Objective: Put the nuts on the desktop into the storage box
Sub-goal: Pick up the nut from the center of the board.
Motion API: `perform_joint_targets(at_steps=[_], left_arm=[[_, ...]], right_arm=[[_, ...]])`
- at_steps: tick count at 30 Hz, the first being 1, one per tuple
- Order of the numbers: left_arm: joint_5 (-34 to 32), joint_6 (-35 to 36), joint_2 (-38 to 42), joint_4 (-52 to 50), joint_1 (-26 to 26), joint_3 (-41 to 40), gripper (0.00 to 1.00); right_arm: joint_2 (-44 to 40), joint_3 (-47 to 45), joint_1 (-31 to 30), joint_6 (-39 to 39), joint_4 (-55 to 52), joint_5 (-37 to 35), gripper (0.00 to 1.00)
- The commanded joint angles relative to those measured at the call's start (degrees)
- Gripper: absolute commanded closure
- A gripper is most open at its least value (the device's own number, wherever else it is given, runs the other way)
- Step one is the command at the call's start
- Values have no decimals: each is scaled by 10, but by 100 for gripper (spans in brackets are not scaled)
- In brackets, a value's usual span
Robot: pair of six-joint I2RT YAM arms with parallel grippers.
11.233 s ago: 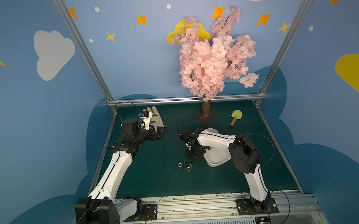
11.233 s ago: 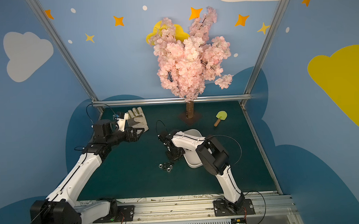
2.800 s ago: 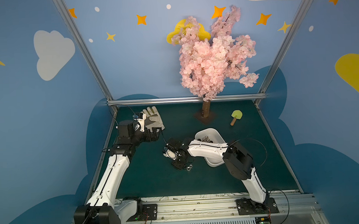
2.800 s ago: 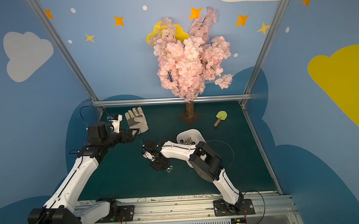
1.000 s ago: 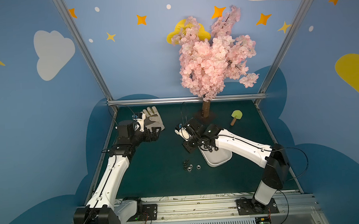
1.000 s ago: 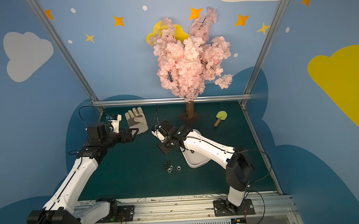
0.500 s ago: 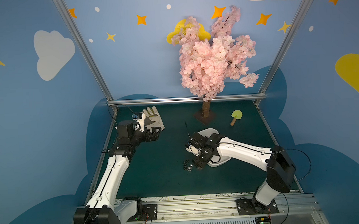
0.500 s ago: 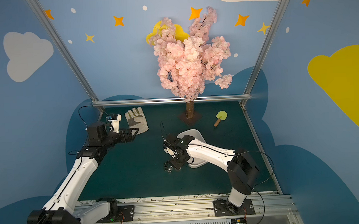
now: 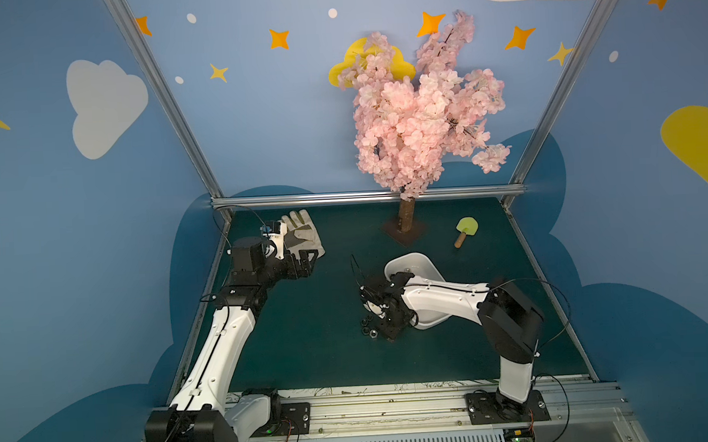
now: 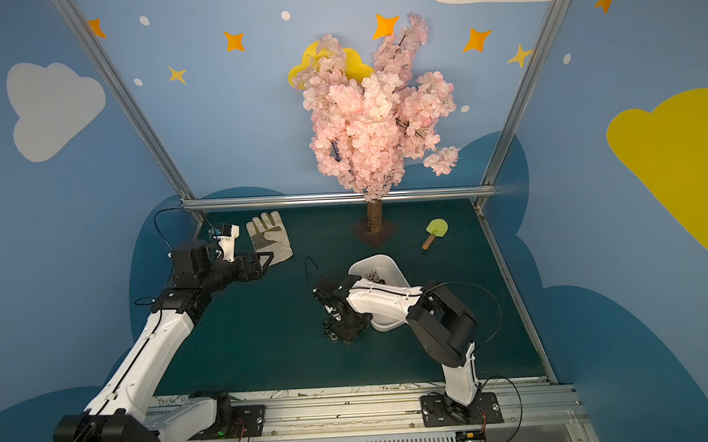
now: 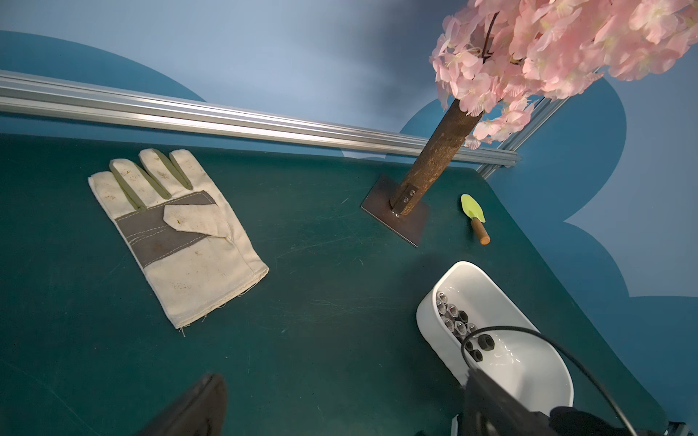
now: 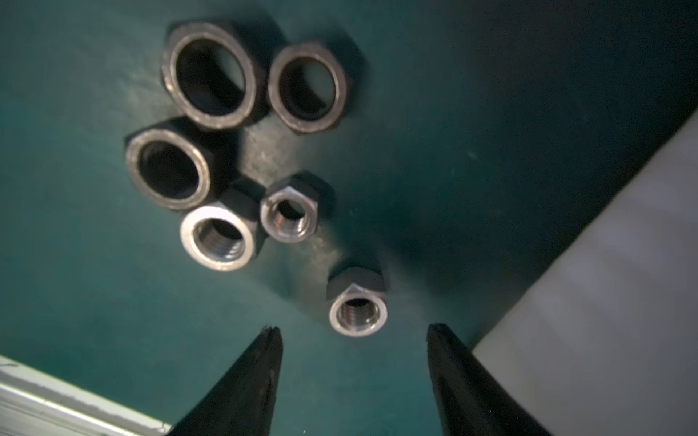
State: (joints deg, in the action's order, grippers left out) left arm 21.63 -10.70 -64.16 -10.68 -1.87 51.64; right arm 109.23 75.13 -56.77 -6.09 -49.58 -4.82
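My right gripper lowers a little onto the nearest nut (image 12: 357, 310) next and closes around its sides, since bare desktop separates it from the others.
Several metal hex nuts (image 12: 226, 151) lie clustered on the dark green desktop (image 9: 308, 336), just left of the white storage box (image 9: 410, 255). My right gripper (image 12: 353, 330) hangs low over them, open and holding nothing. The nearest nut (image 12: 357, 310) sits just beyond the gap between its fingertips. In both top views this gripper (image 9: 385, 324) is at the box's near left corner, next to the loose nuts (image 10: 329, 329). More nuts (image 11: 459, 324) lie inside the box. My left gripper (image 11: 343, 377) is open and empty, hovering near the glove.
A beige work glove (image 9: 303, 235) lies at the back left. A pink blossom tree on a brown base plate (image 9: 405, 232) stands at the back centre. A small green trowel (image 9: 465, 230) lies to its right. Aluminium rails (image 9: 367, 196) frame the desktop.
My right gripper came forward and down beside the loose nuts. The left arm stayed still.
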Motion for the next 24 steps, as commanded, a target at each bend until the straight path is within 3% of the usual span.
perform_joint_targets(at_steps=[1,6,11,14,18,24], left_arm=[[3,3,2,0,1,3,0],[1,4,2,0,1,3,0],[-1,6,3,-2,1,3,0],[-1,5,1,-1,1,3,0],[-3,8,2,-6,1,5,0],[-4,7,5,-3,1,2,0]], right_arm=[[18,20,3,2,9,-2,35],[37,22,3,0,18,12,43],[40,20,2,-2,19,29,71],[30,18,0,-6,17,32,82],[6,24,-1,-10,17,28,92],[-38,79,13,-10,-8,10,96]])
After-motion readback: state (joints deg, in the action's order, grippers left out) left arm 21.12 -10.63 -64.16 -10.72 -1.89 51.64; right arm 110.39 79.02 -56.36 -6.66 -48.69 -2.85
